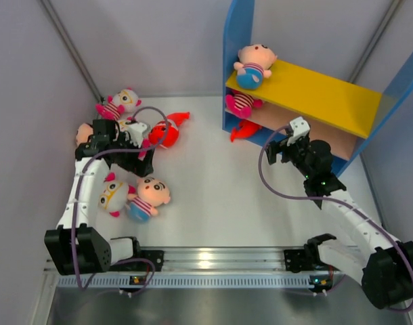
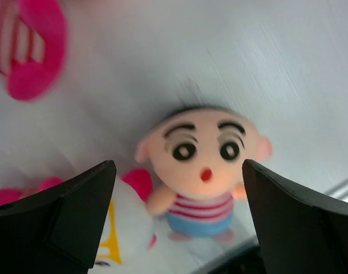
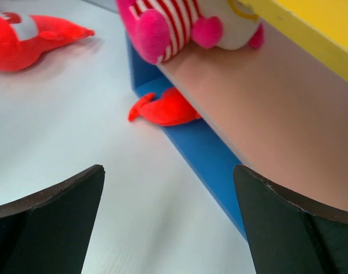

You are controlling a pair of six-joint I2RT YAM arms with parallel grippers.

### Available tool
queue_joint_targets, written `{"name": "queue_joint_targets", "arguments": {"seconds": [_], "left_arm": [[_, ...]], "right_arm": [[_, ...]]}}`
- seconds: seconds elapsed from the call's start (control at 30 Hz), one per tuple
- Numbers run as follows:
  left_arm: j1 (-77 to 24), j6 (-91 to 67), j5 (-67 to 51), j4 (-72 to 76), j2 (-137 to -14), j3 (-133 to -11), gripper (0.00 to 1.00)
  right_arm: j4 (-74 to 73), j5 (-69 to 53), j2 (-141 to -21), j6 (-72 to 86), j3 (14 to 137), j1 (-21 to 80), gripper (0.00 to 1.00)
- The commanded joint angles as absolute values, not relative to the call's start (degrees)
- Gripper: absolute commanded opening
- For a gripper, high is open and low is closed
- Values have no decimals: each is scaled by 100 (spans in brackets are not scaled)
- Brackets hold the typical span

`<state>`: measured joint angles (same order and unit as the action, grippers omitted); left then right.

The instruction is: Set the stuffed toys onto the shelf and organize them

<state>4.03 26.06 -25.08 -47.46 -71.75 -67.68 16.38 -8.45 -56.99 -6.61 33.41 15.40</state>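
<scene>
The peach doll under my left gripper is far from the shelf [image 1: 372,101], so I should next bring my right gripper back and across the table to its blue shorts [image 1: 140,208].
The shelf [image 1: 372,101] stands at the back right. A peach doll [image 1: 254,66] lies on its yellow top board, a striped pink-eared doll [image 1: 242,103] on the tan middle board, and a red fish [image 1: 245,130] on the blue base. On the table lie a pink-eared doll [image 1: 118,103], a red fish [image 1: 169,131], a half-hidden peach doll [image 1: 83,133], a white-faced doll [image 1: 112,195] and a peach doll [image 1: 150,196]. My left gripper [image 1: 137,154] is open above the last two; the peach doll [image 2: 205,165] shows between its fingers. My right gripper [image 1: 274,150] is open and empty before the shelf.
Grey walls close in the table on the left, back and right. The right wrist view shows the shelf's blue base edge [image 3: 202,148], the tan board [image 3: 276,114], the striped doll [image 3: 174,23] and both red fish [image 3: 165,108] [image 3: 25,37]. A metal rail [image 1: 213,261] runs along the near edge.
</scene>
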Motion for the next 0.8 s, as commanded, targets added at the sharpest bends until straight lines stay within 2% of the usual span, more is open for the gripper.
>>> {"name": "queue_joint_targets", "arguments": {"seconds": [0.0,0.23,0.37,0.4,0.5,0.57,0.6,0.63,0.77], "left_arm": [[413,3797,-2241,-7310,-7023,-6382,99],[-209,3911,-2759,-7304,-6794,-5512,97],[-483,3430,-2436,-6446,-7275,-5212,83],[-475,3341,-2278,-6268,-7347,-5186,75],[-475,3217,-2241,-5828,-7427,-5168,59],[-475,3016,-2136,-5626,-7427,-5246,35],[-475,2954,-2110,-5486,-7444,-5299,20],[-475,2892,-2092,-5432,-7453,-5352,0],[-475,2393,-2083,-5379,-7593,-6037,0]], "right_arm": [[792,-1133,-5555,-756,3823,1933,96],[439,-1257,-5581,-958,3929,2767,96],[422,-1248,-5660,-844,3902,2900,96],[404,-1248,-5669,-818,3920,2918,96],[282,-1265,-5590,-852,3955,3032,96],[98,-1353,-5529,-1114,4060,3172,96],[36,-1414,-5494,-1247,4104,3242,95],[18,-1511,-5441,-1396,4157,3374,95],[-282,-1960,-5309,-2722,4473,3980,94]]}}
